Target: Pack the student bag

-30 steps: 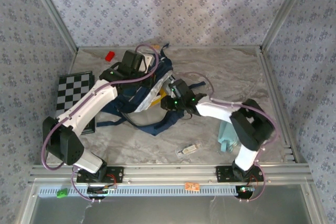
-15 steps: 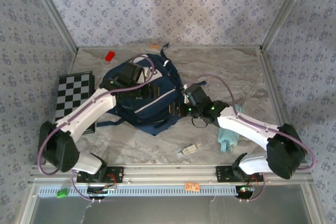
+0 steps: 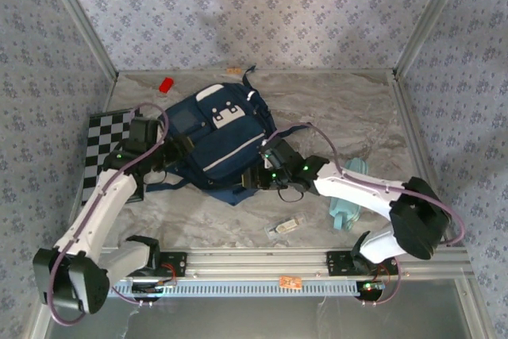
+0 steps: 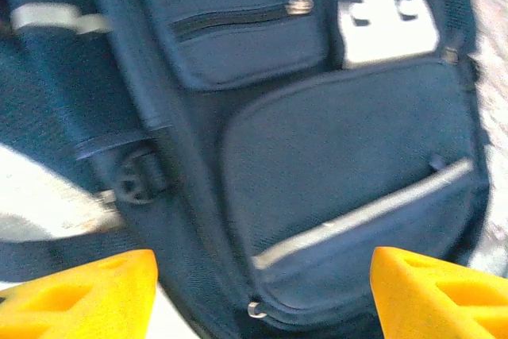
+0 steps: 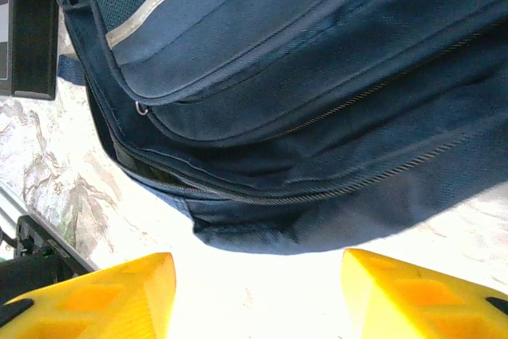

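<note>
The open fingers of my left gripper are still above the front pocket. My left gripper needs to go down next, toward the checkerboard, onto the dark mesh fold at the bag's side (image 4: 105, 105).
The student bag (image 3: 218, 136) is a navy backpack lying flat on the table with its front pockets and white patch facing up. My left gripper (image 3: 171, 154) sits at the bag's left side. In the left wrist view it (image 4: 262, 299) stands open over the front pocket (image 4: 349, 180), its yellow fingertips (image 4: 79, 295) wide apart and holding nothing. My right gripper (image 3: 252, 176) is at the bag's near right corner. In the right wrist view it (image 5: 258, 291) is open above bare table, just short of the bag's (image 5: 317, 101) zipped edge.
A black-and-white checkerboard (image 3: 107, 144) lies left of the bag, partly under my left arm. A red block (image 3: 166, 83) sits at the back left. A teal object (image 3: 349, 196) lies by my right arm, and a small clear item (image 3: 284, 227) near the front edge.
Both grippers opened and drew back from the bag, the left arm swinging left and down. The bag, lifted and crumpled before, now lies flat with its front up.
</note>
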`<state>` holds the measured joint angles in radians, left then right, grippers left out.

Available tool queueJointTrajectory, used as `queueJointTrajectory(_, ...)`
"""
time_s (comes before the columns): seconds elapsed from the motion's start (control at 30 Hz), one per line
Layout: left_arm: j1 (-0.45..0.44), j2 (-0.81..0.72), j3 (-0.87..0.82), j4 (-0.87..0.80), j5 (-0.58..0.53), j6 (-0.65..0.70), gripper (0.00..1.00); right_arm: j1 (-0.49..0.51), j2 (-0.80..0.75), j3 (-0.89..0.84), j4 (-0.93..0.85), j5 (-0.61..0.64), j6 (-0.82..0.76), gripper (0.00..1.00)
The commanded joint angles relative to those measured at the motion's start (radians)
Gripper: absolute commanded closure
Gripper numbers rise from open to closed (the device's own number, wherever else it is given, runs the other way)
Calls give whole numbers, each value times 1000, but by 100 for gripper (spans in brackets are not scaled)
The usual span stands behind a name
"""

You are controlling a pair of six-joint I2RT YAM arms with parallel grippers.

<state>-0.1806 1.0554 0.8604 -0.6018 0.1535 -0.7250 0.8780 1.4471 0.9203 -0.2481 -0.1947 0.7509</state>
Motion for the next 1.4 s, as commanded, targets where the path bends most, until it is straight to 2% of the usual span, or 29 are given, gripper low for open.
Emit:
queueJointTrajectory(0.0,102,34,-40,24,110,-50,32,23,46,51,34,-13,51,42)
queueJointTrajectory(0.13,207,135,-51,84,149,-40,38,46,93,87,46,-9,61,42)
queueJointTrajectory(0.27,265,254,-50,180,184,-47,43,44,140,119,40,-13,66,42)
queueJointTrajectory(0.47,272,427,-21,277,227,-48,54,47,203,169,40,-21,63,42)
queueJointTrajectory(0.63,261,524,-16,377,288,-82,74,24,241,150,60,-21,76,42)
queueJointTrajectory(0.73,215,550,-1,385,289,-92,89,-16,266,147,54,-22,62,42)
queueJointTrajectory(0.83,148,556,6,396,289,-129,100,-81,279,154,45,-31,-2,42)
queueJointTrajectory(1.0,24,545,24,451,283,-243,100,-259,305,207,-40,-40,-133,42)
queueJointTrajectory(1.17,-140,546,88,470,195,-385,100,-445,329,262,-47,-81,-260,39)
queueJointTrajectory(1.27,-199,557,128,461,145,-446,100,-475,310,317,-103,-81,-317,37)
queueJointTrajectory(1.37,-239,550,138,465,100,-486,100,-455,238,305,-152,-55,-357,35)
